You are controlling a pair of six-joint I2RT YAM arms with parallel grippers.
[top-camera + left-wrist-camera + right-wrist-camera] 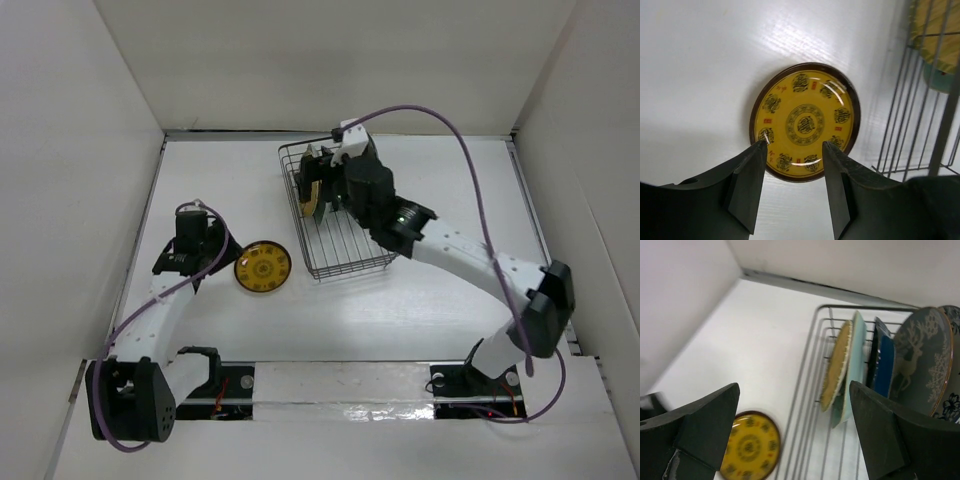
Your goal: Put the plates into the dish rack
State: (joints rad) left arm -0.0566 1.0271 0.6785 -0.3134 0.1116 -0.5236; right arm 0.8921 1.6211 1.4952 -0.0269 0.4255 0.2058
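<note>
The mandala plate's dark rim on the side away from the dish rack is below the open fingers. My left gripper will next lower and tilt onto that rim.
A small dark-rimmed plate with a yellow mandala lies flat on the white table, left of the dish rack. My left gripper is open and empty, its tips at the plate's near edge. Upright in the rack stand a yellow-tan plate, a pale mint plate, a navy plate, a grey plate with white deer and a floral plate. My right gripper hangs wide open over the rack's back end, holding nothing.
White walls close in the table on the left, back and right. A purple cable loops over the right arm. The rack's near half holds no plates.
</note>
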